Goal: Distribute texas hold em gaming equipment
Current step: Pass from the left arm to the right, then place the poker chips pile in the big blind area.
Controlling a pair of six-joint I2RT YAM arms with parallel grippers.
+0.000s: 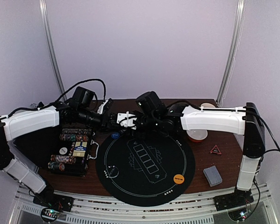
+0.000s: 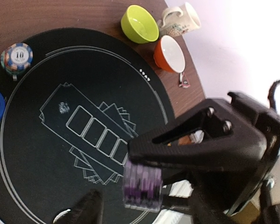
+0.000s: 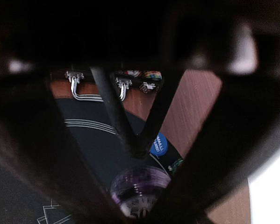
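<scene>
The purple chips should go onto bare mat beside the orange disc point(image 1: 177, 178), below and back from my right gripper, so I should move it back and down and release.
Both grippers meet above the far edge of the black round mat point(image 1: 144, 186). A short stack of purple chips point(image 2: 142, 189) hangs there between the right gripper's black fingers; my right gripper point(image 1: 130, 120) is shut on it point(image 3: 140, 186). My left gripper point(image 1: 112, 120) is open, with one of its fingers point(image 2: 86, 212) a little apart from the stack. On the mat lie a blue disc point(image 1: 115, 136), an orange disc point(image 1: 177, 178) and a small chip stack marked 10 point(image 2: 17, 57). On the wood to the right are a red triangle point(image 1: 216, 150) and a grey deck of cards point(image 1: 212, 175).
An open black chip case point(image 1: 72, 151) with rows of chips sits left of the mat. A green bowl point(image 2: 140, 24), an orange bowl point(image 2: 170, 53) and a white patterned mug point(image 2: 179, 21) stand past the mat's far right side.
</scene>
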